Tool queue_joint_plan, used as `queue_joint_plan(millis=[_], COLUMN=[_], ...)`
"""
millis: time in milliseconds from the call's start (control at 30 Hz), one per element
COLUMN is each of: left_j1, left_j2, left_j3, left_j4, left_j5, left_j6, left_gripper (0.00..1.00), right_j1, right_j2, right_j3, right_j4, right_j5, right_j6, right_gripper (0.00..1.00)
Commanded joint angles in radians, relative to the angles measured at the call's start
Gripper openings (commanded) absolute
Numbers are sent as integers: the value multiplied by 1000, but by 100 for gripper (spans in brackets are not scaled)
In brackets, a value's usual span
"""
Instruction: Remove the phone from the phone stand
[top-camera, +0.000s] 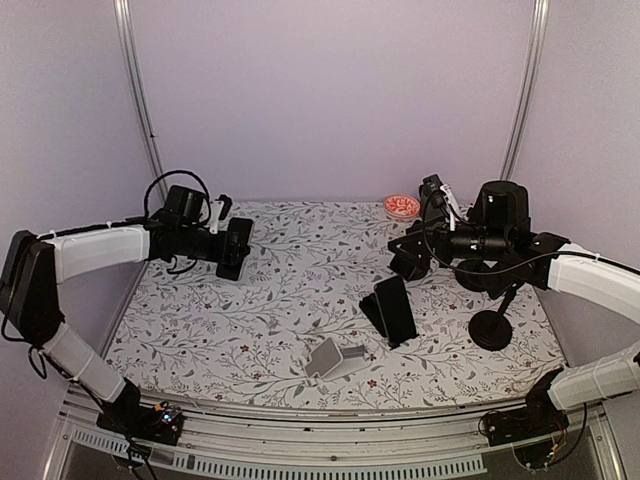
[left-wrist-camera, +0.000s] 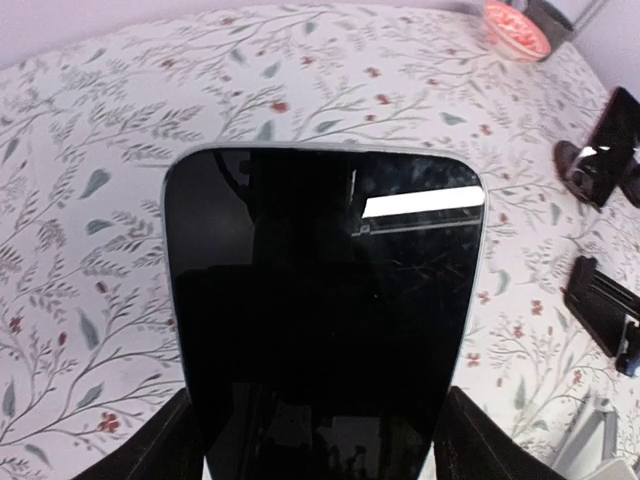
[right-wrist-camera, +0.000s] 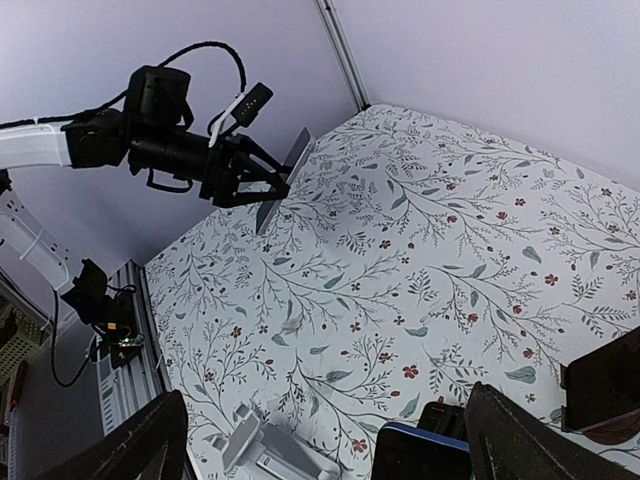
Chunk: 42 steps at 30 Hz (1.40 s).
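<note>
My left gripper holds the phone and should go down to the left in the top view and let go. Bare tabletop (top-camera: 167, 294) beside the wall is below it that way.
My left gripper (top-camera: 232, 252) is shut on a black phone (top-camera: 237, 246) and holds it above the table's left side. In the left wrist view the phone's dark glass (left-wrist-camera: 320, 290) fills the frame between my fingers (left-wrist-camera: 165, 445). The right wrist view shows it edge-on (right-wrist-camera: 283, 178). A silver phone stand (top-camera: 335, 358) sits empty near the front edge and also shows in the right wrist view (right-wrist-camera: 262, 450). My right gripper (top-camera: 412, 252) is open and empty above the right side, its fingers (right-wrist-camera: 150, 440) wide apart.
A second dark phone (top-camera: 395, 308) leans on a black stand in the middle; its blue edge shows in the right wrist view (right-wrist-camera: 425, 455). A black round-based stand (top-camera: 490, 328) stands at the right. A red dish (top-camera: 402, 206) sits at the back.
</note>
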Motion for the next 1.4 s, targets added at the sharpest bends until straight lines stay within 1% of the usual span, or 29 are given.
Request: queue_joint_plan(millis=[0, 133, 300, 433, 600, 833, 900, 1033, 1167, 1233, 1367], left_j1=[138, 242, 342, 407, 430, 476, 477, 478, 481, 486, 486], left_j2=[50, 90, 167, 226, 269, 257, 269, 285, 265, 264, 293], left_j3=[69, 107, 195, 234, 250, 178, 175, 145, 71, 51, 31], left_j4=[-134, -186, -266, -289, -340, -352, -368, -379, -340, -324, -306], left_j5=[0, -10, -58, -76, -137, -169, -207, -228, -216, -189, -179], left_j6=[30, 47, 89, 114, 149, 169, 175, 159, 164, 161, 165], left_gripper=[46, 45, 44, 44, 43, 44, 44, 44, 44, 45, 46], right_j1=[-6, -6, -6, -6, -6, -6, -6, -6, -6, -5, -6], right_j2=[-30, -40, -39, -38, -37, -25, -19, -7, 2, 7, 4], right_j3=[21, 14, 2, -4, -11, -18, -15, -8, -8, -10, -14], right_j4=[20, 28, 42, 45, 54, 75, 80, 86, 96, 100, 102], right_j5=[-28, -43, -63, -71, -74, -92, -96, -105, -114, -122, -120], right_j6=[-26, -37, -36, -36, -35, -29, -30, -31, -30, -25, -21], right_gripper=[99, 99, 99, 99, 99, 99, 99, 99, 99, 99, 99])
